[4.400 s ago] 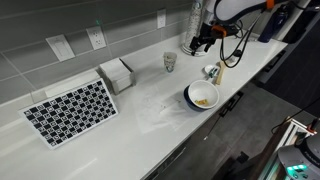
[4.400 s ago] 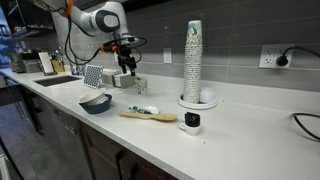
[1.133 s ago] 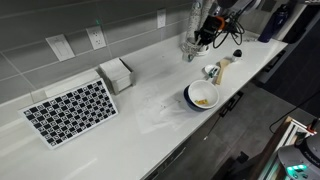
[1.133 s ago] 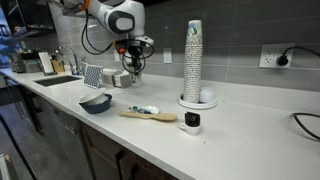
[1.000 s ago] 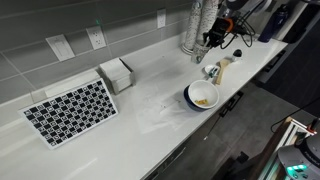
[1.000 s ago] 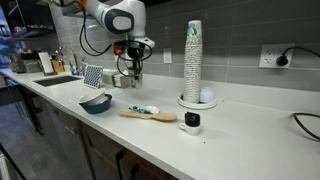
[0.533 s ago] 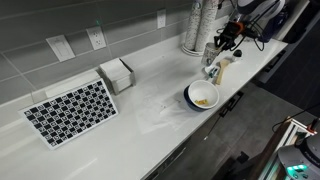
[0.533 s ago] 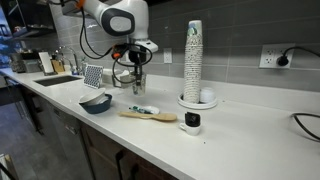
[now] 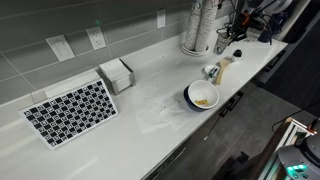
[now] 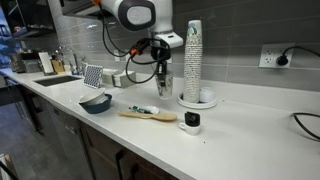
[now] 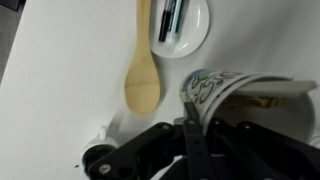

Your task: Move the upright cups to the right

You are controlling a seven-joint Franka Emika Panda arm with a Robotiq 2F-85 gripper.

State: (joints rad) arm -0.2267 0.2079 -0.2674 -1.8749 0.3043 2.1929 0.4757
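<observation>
The gripper needs to carry the cup (image 10: 165,86) toward the dark-topped mug next, lower it onto the bare counter between the mug and the white stack, and release it, since that spot is clear.
The upright cup (image 10: 165,86), small and pale with a speckled pattern, hangs just above the counter with my gripper (image 10: 163,76) shut on its rim. It is close to the left of the tall white stack (image 10: 193,58). In the wrist view the cup's patterned rim (image 11: 222,86) is pinched in my gripper (image 11: 195,108), whose fingers hide the lower part of the cup. In an exterior view my gripper (image 9: 226,38) sits at the far right of the counter beside the stack (image 9: 198,22), and the cup is plain to see in it there.
A blue-rimmed bowl (image 9: 201,95) (image 10: 96,102) stands near the front edge. A small white plate of markers (image 10: 143,109) and a wooden spoon (image 10: 150,116) (image 11: 143,72) lie between the bowl and the stack. A checkered panel stands upright far left.
My gripper has carried the cup along the counter away from the bowl, to beside the tall stack. It was open before it closed on the cup.
</observation>
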